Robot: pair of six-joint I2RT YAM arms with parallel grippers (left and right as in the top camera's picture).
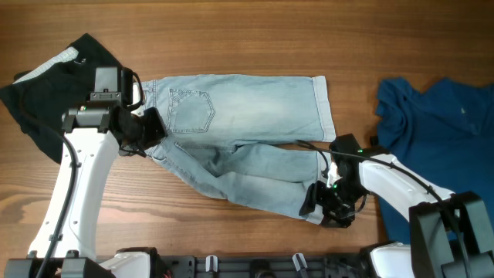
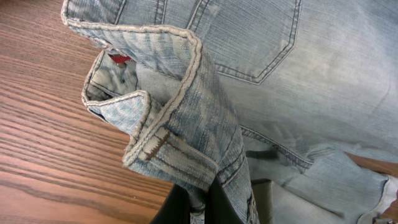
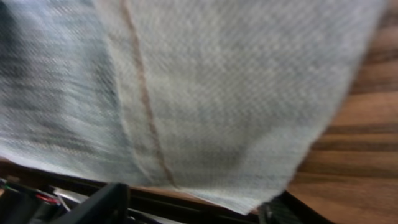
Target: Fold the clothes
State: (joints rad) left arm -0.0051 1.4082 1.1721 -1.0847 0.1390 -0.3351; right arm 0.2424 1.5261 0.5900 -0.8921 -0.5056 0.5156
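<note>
Next, my left gripper carries the waistband outward and releases it over the shorts' far corner [image 1: 149, 85], as the front leg angles away from the flat rear one.
The pale blue denim shorts [image 1: 247, 116] lie spread across the middle of the table, one leg flat at the back and the other angled toward the front right. My left gripper [image 1: 149, 128] is shut on the waistband [image 2: 180, 124], which stands bunched up between its black fingers [image 2: 180, 208]. At the cuff of the front leg sits my right gripper [image 1: 320, 203], open, its fingers [image 3: 102, 202] wide apart. The hem [image 3: 249, 155] hangs blurred just over them. A black garment [image 1: 46, 85] lies at the back left. A royal-blue top [image 1: 440, 131] lies at the right.
The wooden table [image 1: 255, 46] shows bare along the back edge and at the front left. The arm bases and a black rail [image 1: 247, 266] line the front edge. The right arm's cables [image 1: 363, 158] run between the shorts and the blue top.
</note>
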